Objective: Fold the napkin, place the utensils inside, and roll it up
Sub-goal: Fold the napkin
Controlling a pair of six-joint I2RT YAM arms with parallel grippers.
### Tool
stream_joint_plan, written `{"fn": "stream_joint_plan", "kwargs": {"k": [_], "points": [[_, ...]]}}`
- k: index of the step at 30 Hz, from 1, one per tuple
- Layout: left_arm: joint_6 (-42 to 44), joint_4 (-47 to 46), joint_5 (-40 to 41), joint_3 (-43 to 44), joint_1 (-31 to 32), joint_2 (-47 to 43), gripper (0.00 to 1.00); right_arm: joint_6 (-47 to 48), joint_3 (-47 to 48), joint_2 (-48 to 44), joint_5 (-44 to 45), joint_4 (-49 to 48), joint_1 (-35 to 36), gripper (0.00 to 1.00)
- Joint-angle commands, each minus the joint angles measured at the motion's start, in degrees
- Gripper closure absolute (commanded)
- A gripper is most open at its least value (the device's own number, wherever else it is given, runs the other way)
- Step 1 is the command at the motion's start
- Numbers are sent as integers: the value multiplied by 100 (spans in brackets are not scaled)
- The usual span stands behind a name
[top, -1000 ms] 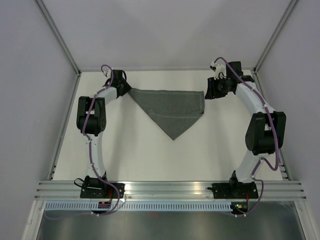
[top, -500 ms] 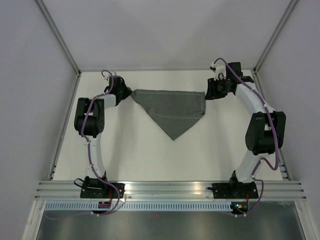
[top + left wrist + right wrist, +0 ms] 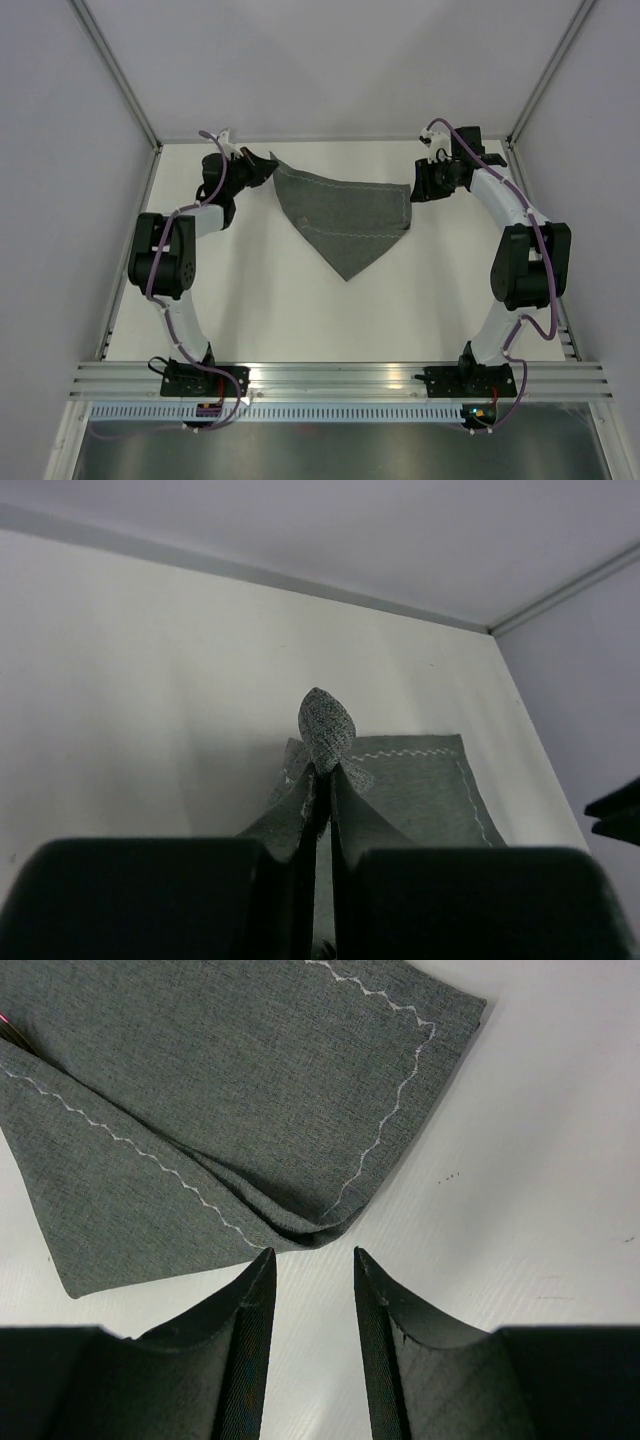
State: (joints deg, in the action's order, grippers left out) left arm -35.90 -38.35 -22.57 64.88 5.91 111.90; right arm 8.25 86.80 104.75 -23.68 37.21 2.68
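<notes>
My left gripper will next go down, back and to the right in the top view and let go of the napkin's corner on the napkin's near flap (image 3: pixel 347 255), because the napkin's left side still needs to be folded over.
The dark grey napkin (image 3: pixel 345 215) lies folded into a triangle at the far middle of the table, its point toward me. My left gripper (image 3: pixel 270 166) is shut on the napkin's left corner and holds it lifted; in the left wrist view the pinched corner (image 3: pixel 325 723) sticks up between the jaws. My right gripper (image 3: pixel 412 190) is open just off the napkin's right corner; in the right wrist view the folded corner (image 3: pixel 310 1225) lies just past the fingertips (image 3: pixel 250 1290), untouched. The end of a utensil is in view in the napkin's fold, at the left edge of the right wrist view.
The white table (image 3: pixel 300 310) is bordered by a metal frame and grey walls. An aluminium rail (image 3: pixel 340 378) runs along the near edge by the arm bases.
My left gripper has moved up and toward the far wall, then rightward, pulling the napkin's left corner with it. The right arm has not moved.
</notes>
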Motion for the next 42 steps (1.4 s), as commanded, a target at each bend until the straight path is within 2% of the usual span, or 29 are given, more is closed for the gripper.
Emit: {"fn": "stream_joint_plan", "kwargs": {"k": [1, 7, 10, 18, 23, 26, 31, 42], "points": [[408, -841, -932, -273, 138, -431, 95, 63, -23, -157, 57, -39, 14, 57], [759, -797, -1601, -669, 594, -836, 95, 71, -76, -183, 74, -30, 14, 58], [1014, -639, -1759, -906, 1033, -1038, 95, 71, -102, -218, 74, -21, 22, 58], [1567, -288, -1900, -1522, 1693, -1319, 95, 63, -199, -315, 65, -12, 40, 58], [1919, 168, -1839, -1610, 2001, -1162, 94, 54, -278, -315, 83, -30, 75, 57], [2025, 301, -1742, -1637, 2142, -1048, 91, 54, -304, -306, 92, -30, 92, 57], [2148, 380, -1532, -1707, 2309, -933, 77, 54, -340, -315, 136, -39, 119, 57], [2158, 153, -1417, -1777, 2599, -669, 66, 36, -322, -324, 215, 5, 251, 57]]}}
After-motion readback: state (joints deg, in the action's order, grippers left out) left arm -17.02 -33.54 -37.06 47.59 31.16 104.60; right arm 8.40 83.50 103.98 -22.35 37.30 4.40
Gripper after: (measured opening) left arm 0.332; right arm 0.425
